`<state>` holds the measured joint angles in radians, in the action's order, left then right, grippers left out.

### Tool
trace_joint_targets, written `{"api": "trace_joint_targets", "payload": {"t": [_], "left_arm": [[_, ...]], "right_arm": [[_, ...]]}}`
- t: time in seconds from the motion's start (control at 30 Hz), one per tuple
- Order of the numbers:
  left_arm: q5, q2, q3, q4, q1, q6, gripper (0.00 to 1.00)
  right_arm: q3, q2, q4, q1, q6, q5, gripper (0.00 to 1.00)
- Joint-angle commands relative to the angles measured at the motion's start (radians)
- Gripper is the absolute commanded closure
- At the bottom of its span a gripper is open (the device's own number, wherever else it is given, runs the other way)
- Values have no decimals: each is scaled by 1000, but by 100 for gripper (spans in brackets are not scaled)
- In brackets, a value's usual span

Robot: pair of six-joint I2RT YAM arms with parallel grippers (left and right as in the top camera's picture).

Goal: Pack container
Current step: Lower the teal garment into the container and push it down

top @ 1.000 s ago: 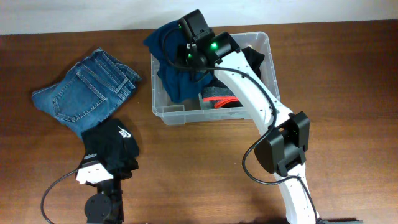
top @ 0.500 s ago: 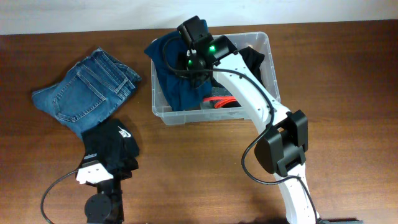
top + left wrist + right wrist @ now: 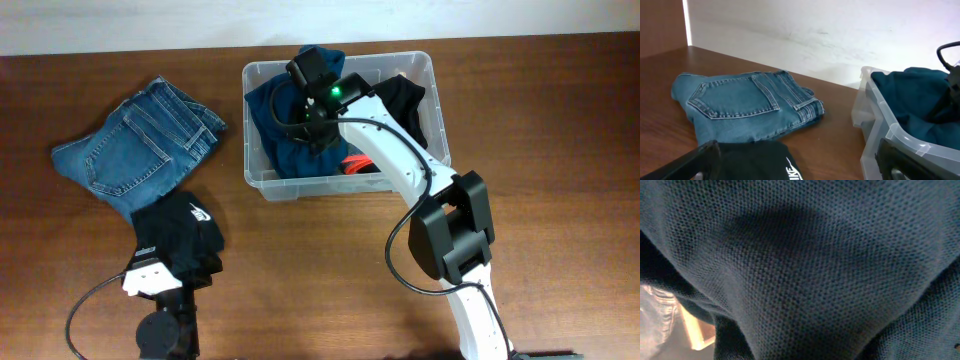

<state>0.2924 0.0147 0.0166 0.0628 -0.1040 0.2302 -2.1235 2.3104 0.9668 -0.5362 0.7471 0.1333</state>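
I will next move my right gripper slightly toward the tub's side by the jeans and release the dark blue garment, as black cloth lies in the tub's other half.
The container [image 3: 340, 188] is a clear plastic tub at the back middle of the table, also at the right of the left wrist view [image 3: 875, 145]. My right gripper [image 3: 315, 105] reaches into its left half, shut on a dark blue garment [image 3: 285, 130] that lies bunched inside the tub. That blue knit [image 3: 800, 255] fills the right wrist view and hides the fingers. My left gripper [image 3: 797, 167] stands wide open low over a black garment [image 3: 755, 160] with a white logo, near the front left [image 3: 180, 245].
Folded blue jeans [image 3: 135, 150] lie on the table at the left, behind the black garment [image 3: 175, 225]. Inside the tub are also a black cloth [image 3: 405, 100] at the right and a red item [image 3: 358, 163] near the front wall.
The right arm has carried the dark blue garment from over the tub's left rim rightward and down, so it now lies inside the walls. The left arm has not moved.
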Motion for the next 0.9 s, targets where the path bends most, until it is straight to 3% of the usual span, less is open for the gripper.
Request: {"api": "trace_joint_targets", "payload": {"t": [0.0,0.27,0.87], "left_arm": [[0,-8,-6,-2,5,-12,1],[0,-9,-6,-2,5,-12,1],[0,-8,-6,-2,5,-12,0]], "right_arm": [[11,-13,-35,-14,21,61,96],[11,-13,-89,-14,21,133,96],[102,-13,-80,-60,17,24,96]]}}
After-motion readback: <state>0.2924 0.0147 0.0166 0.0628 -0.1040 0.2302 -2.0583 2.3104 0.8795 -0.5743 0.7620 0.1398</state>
